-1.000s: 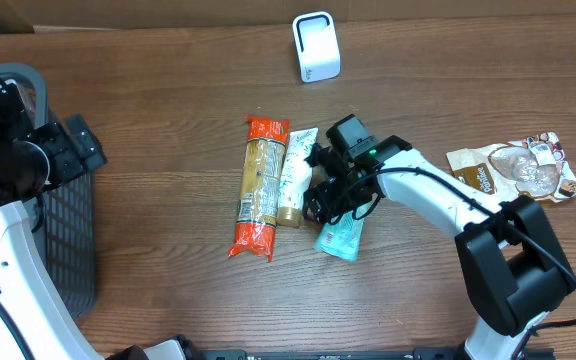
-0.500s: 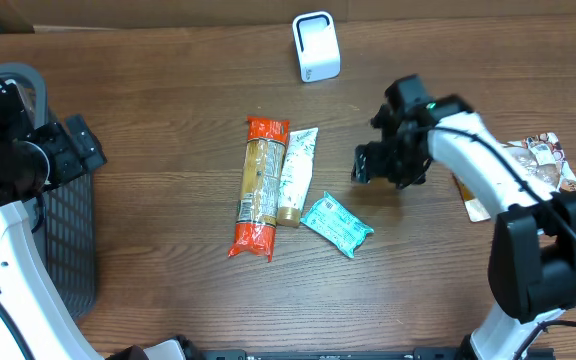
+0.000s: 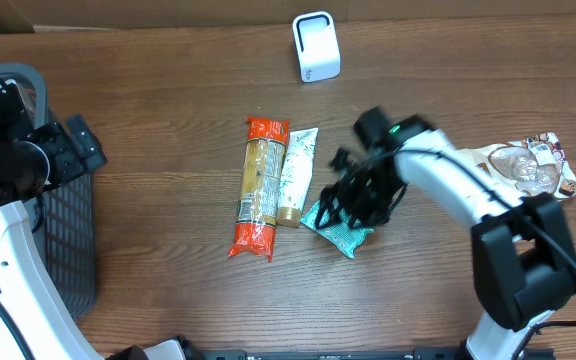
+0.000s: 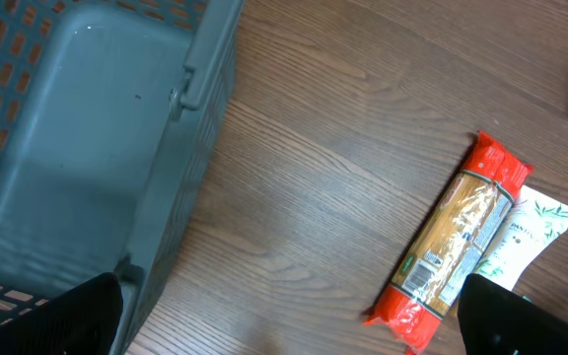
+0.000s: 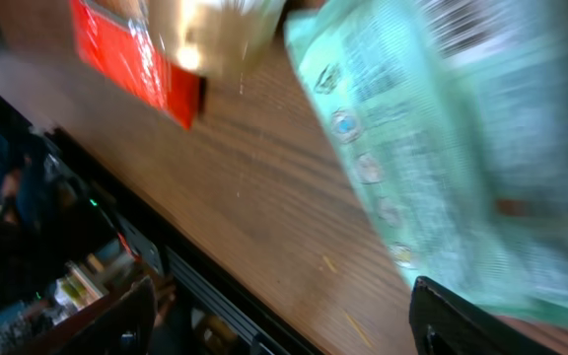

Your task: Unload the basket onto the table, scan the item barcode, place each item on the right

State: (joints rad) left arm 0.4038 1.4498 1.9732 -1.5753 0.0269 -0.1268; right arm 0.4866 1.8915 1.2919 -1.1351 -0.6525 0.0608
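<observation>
The teal packet (image 3: 340,235) lies below my right gripper, to its right in the wrist view. I will move that way and down next, onto the packet's end opposite the tube.
A teal packet (image 3: 340,235) lies on the wood table, to the right of an orange pasta pack (image 3: 261,185) and a white tube (image 3: 296,175). My right gripper (image 3: 349,205) hovers just over the teal packet's upper edge. In the right wrist view the teal packet (image 5: 442,148) is blurred and fills the upper right. There the right gripper (image 5: 284,325) is open, with nothing held between its fingers. A white scanner (image 3: 316,46) stands at the back. My left gripper (image 3: 71,150) is far left, open and empty, and in its wrist view the left gripper (image 4: 294,330) looks down on the pasta pack (image 4: 459,237).
A grey mesh basket (image 3: 66,235) stands at the left edge, and the basket (image 4: 87,148) also fills the left of the left wrist view. A brown snack bag (image 3: 518,168) lies at the far right. The table's front edge (image 5: 195,286) shows in the right wrist view.
The right gripper swung away to the right, leaving the teal packet lying flat, then came back left and down over it. The left arm has not moved.
</observation>
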